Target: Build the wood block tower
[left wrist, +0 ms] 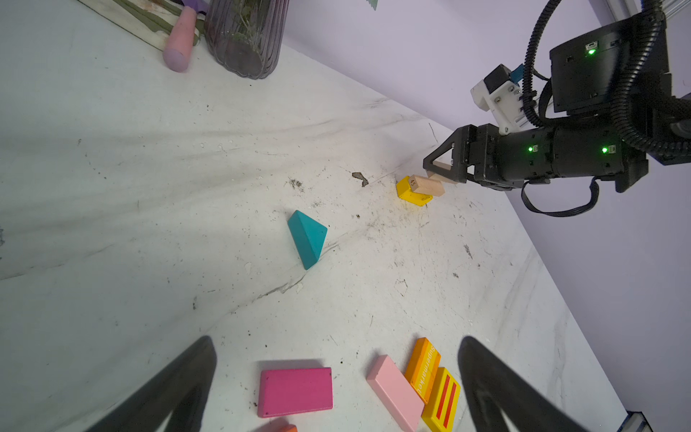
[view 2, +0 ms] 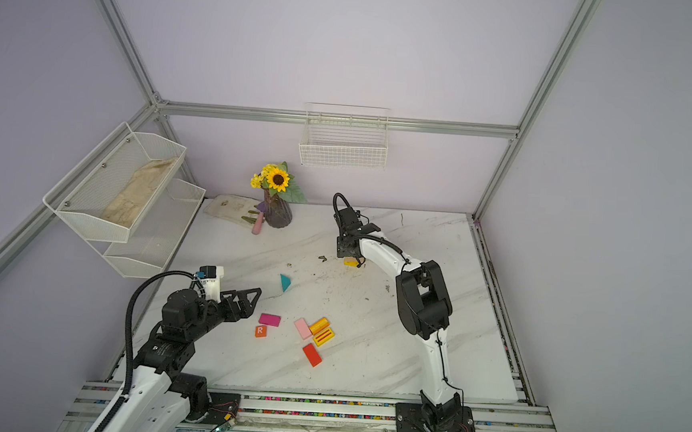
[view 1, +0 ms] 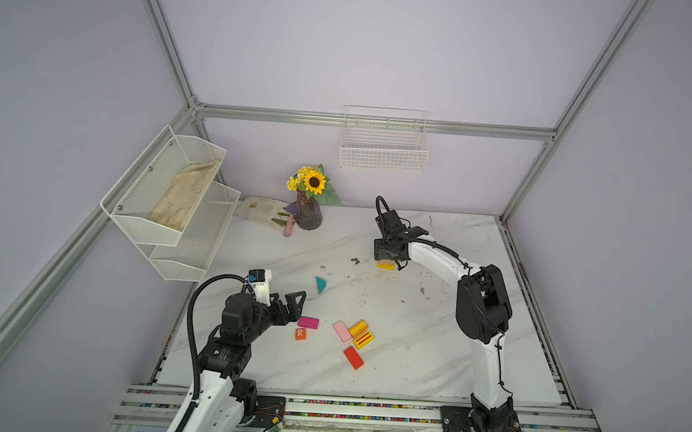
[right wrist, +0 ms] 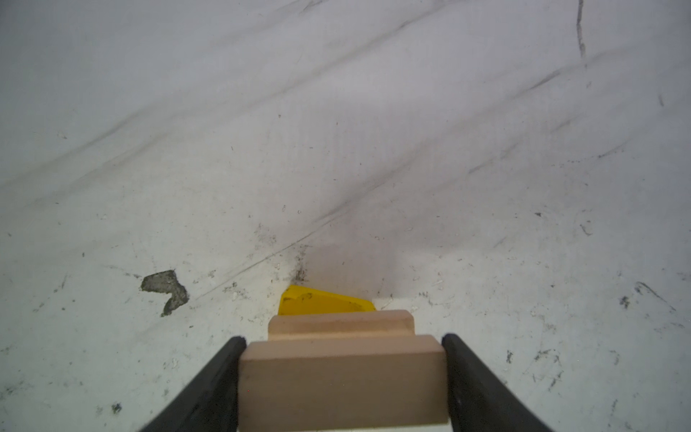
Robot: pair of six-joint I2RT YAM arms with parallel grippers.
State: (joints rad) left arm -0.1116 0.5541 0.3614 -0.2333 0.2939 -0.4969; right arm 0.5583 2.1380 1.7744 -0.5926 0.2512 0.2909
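Observation:
The robot's right gripper has the top of the second tan block [right wrist: 341, 322] just below it, so it needs to lower the held block a little onto that block next and release.
My right gripper [right wrist: 344, 359] is shut on a tan block [right wrist: 344, 385], held just above the tower [left wrist: 413, 194], which is a second tan block [right wrist: 340, 323] lying on a yellow block [right wrist: 321, 303] [view 1: 386, 265]. My left gripper [left wrist: 338, 348] [view 1: 293, 308] hovers open, with nothing in it, over the loose wood blocks. These are a magenta slab [left wrist: 295, 391], a pink slab [left wrist: 396, 391], an orange "Supermarket" slab [left wrist: 422, 368], a yellow red-striped slab [left wrist: 441, 402], an orange R cube [view 1: 300, 334] and a red slab [view 1: 353, 357]. A teal triangle [left wrist: 308, 237] lies mid-table.
A purple vase of sunflowers [view 1: 308, 214], a pink-handled tool [view 1: 289, 225] and a cloth [view 1: 259, 210] sit at the back left. White mesh shelves [view 1: 170, 196] hang on the left wall and a wire basket [view 1: 384, 144] on the back wall. A dark chipped mark in the tabletop is near the tower.

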